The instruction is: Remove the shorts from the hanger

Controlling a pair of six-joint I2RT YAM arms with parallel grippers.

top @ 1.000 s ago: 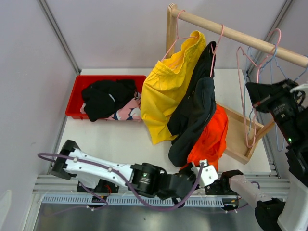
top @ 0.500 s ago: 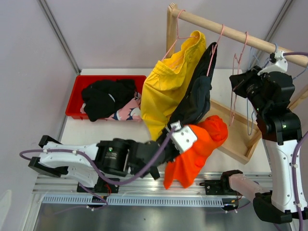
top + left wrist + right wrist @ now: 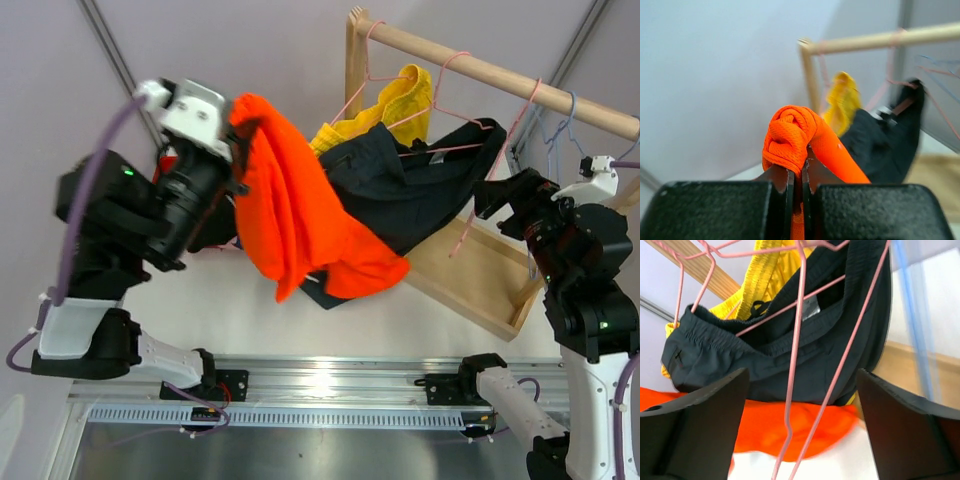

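The orange shorts (image 3: pixel 300 225) already hang clear of the hangers, so next I will swing my left gripper away from the rack and outward, then down over the red bin.
My left gripper (image 3: pixel 236 128) is raised at the upper left, shut on a bunched edge of the orange shorts (image 3: pixel 300 225), which drape down from it. In the left wrist view the orange fabric (image 3: pixel 790 132) is pinched in the left gripper (image 3: pixel 799 175). Dark charcoal shorts (image 3: pixel 410 190) hang on a tilted pink hanger (image 3: pixel 470 215), with yellow shorts (image 3: pixel 402 100) behind them. My right gripper (image 3: pixel 802 440) stands open, the pink hanger's wires (image 3: pixel 797 340) passing between its fingers (image 3: pixel 695 425) without touching them. The right gripper (image 3: pixel 492 200) sits just right of the dark shorts (image 3: pixel 780 350).
A wooden rail (image 3: pixel 480 70) carries the hangers, with blue hangers (image 3: pixel 572 115) at its right end. The rack's wooden base frame (image 3: pixel 480 285) lies on the white table under the right arm. My raised left arm hides the back left of the table.
My left arm has swung up and to the left, carrying the orange shorts away from the rack. The right gripper has opened and let go of the pink hanger, which has tilted.
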